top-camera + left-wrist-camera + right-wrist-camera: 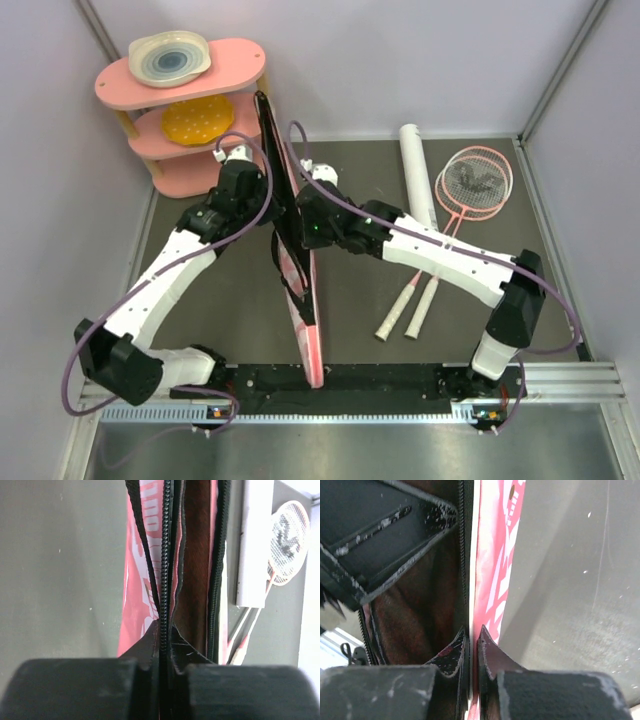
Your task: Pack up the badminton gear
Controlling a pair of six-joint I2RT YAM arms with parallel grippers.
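One end of the bag reaches over the base bar in the top view, so I will swing the bag crosswise over the tabletop next, off the base bar, and then let it go with my right gripper.
The long pink racket bag stands on edge in the middle of the table, its zip open along the top. My left gripper is shut on the left black zip edge of the bag. My right gripper is shut on the opposite pink wall, its fingers pinching the rim beside the dark inside. Two pink-framed rackets lie flat at the right, white handles pointing toward me. A white tube lies beside them and also shows in the left wrist view, tube next to a racket.
A pink three-tier shelf stands at the back left, with a pale plate on top and a yellow one below. White walls close in the table on three sides. The arms' base rail runs along the near edge.
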